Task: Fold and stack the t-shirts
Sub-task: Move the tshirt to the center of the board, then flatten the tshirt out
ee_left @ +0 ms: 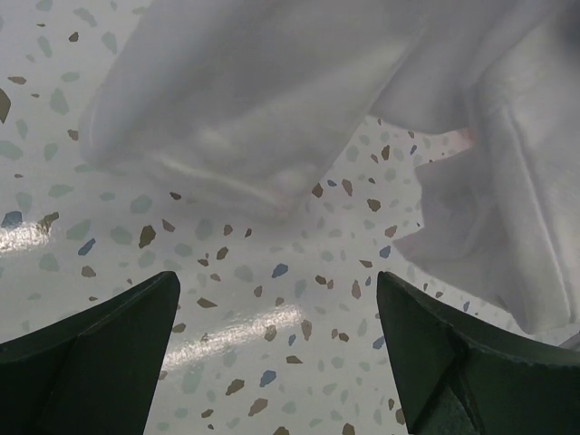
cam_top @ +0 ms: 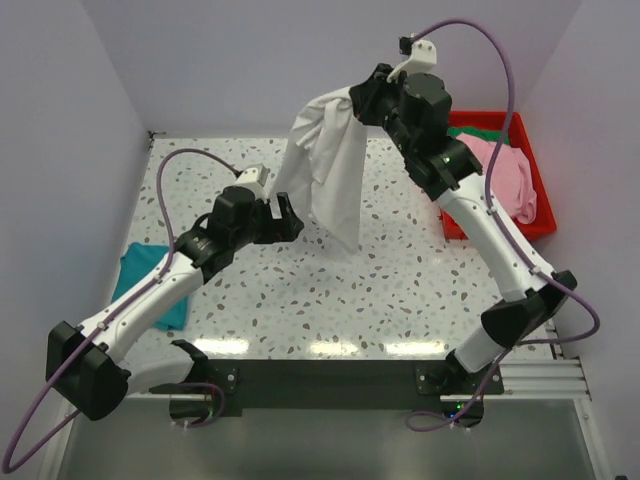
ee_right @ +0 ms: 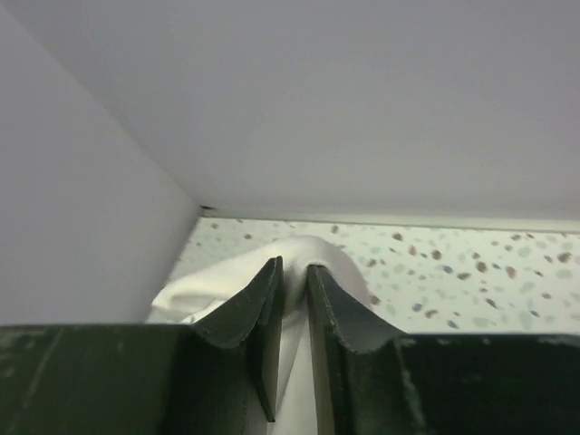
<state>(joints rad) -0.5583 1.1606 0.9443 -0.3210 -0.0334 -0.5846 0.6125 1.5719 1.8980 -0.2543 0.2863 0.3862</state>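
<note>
The off-white t-shirt's lower corner (ee_left: 279, 199) hangs loose ahead of my left gripper's open fingers, so I should bring that gripper down toward it and close on the corner's tip.
An off-white t-shirt (cam_top: 325, 165) hangs in the air over the back of the table, bunched at the top where my right gripper (cam_top: 352, 100) is shut on it. In the right wrist view the cloth (ee_right: 227, 285) fills the narrow gap between the jaws (ee_right: 294, 267). My left gripper (cam_top: 290, 218) is open just left of the shirt's lower edge. In its wrist view the fabric (ee_left: 272, 100) hangs ahead of the empty jaws (ee_left: 276, 290). A teal t-shirt (cam_top: 140, 275) lies at the table's left edge. Pink (cam_top: 510, 175) and green (cam_top: 478, 131) t-shirts sit in the bin.
A red plastic bin (cam_top: 500, 232) stands at the back right of the speckled table (cam_top: 400, 290). White walls close in the left, back and right sides. The right arm reaches high over the table's right half.
</note>
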